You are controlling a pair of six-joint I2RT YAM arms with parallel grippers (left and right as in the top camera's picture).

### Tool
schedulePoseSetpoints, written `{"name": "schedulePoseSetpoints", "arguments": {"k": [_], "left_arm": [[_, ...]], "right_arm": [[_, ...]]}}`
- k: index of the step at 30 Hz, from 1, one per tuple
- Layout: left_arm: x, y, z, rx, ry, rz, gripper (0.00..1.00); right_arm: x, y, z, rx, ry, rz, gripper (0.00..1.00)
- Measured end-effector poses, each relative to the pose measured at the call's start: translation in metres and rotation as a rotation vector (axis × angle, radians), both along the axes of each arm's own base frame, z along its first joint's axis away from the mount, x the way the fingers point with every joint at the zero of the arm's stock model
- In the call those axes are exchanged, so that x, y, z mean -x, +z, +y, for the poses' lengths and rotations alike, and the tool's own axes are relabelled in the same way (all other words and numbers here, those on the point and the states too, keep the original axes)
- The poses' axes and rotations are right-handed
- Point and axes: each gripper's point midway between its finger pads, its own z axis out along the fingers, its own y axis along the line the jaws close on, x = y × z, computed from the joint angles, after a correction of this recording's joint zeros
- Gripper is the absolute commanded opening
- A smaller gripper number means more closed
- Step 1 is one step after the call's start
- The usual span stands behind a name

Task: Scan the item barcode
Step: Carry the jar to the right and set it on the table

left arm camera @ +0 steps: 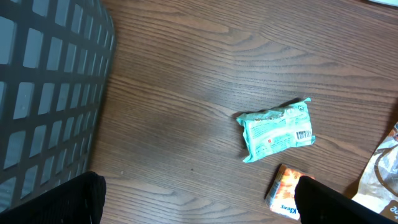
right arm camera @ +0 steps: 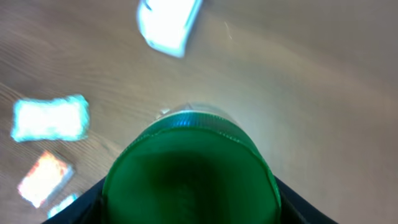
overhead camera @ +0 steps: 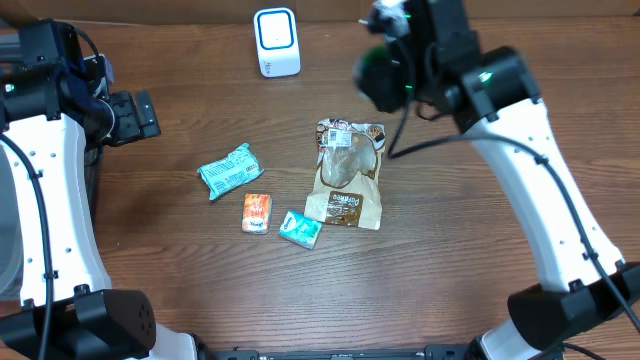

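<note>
I should swing my right gripper back and down to the right in the overhead view and let go of the green container, because the bare wood there is free of packets.
My right gripper (overhead camera: pixel 385 72) hangs above the table's back, right of the white barcode scanner (overhead camera: pixel 276 42). It is shut on a round green container (overhead camera: pixel 376 78), which fills the lower part of the right wrist view (right arm camera: pixel 189 174) between the dark fingers (right arm camera: pixel 84 208). The scanner (right arm camera: pixel 168 22) shows blurred above it there. No barcode on the green container shows in any view. My left gripper (overhead camera: pixel 140 115) stands open at the far left with nothing between its fingers (left arm camera: pixel 81 199), above bare wood.
A teal packet (overhead camera: pixel 231 170) (left arm camera: pixel 277 129), an orange packet (overhead camera: pixel 257 212) (left arm camera: pixel 286 190), a small teal packet (overhead camera: pixel 299 229) and a brown snack bag (overhead camera: pixel 347 172) lie mid-table. A grey mesh basket (left arm camera: pixel 43 93) stands by the left arm.
</note>
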Motion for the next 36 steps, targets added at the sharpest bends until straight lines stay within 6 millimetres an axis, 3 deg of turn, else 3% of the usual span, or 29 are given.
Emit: {"name": "schedulePoseSetpoints", "arguments": {"k": [8,11,14,17,22,28,36], "left_arm": [[0.0,0.0,0.0,0.0,0.0,0.0,1.0],[0.0,0.0,0.0,0.0,0.0,0.0,1.0],[0.0,0.0,0.0,0.0,0.0,0.001,1.0],[0.0,0.0,0.0,0.0,0.0,0.001,1.0],[0.0,0.0,0.0,0.0,0.0,0.0,1.0],[0.0,0.0,0.0,0.0,0.0,0.0,1.0],[0.0,0.0,0.0,0.0,0.0,0.0,1.0]], "right_arm": [[0.0,-0.068,-0.116,-0.01,-0.365,0.268,0.27],[0.003,-0.097,-0.144,-0.016,-0.446,0.332,0.26],[0.012,-0.131,-0.16,-0.02,-0.497,0.394,0.26],[0.019,-0.158,-0.163,-0.012,-0.511,0.426,0.27],[0.026,-0.191,-0.174,0.036,-0.561,0.433,0.27],[0.025,-0.208,-0.201,0.043,-0.662,0.406,0.27],[0.032,-0.211,-0.236,0.03,-0.764,0.413,0.27]]}}
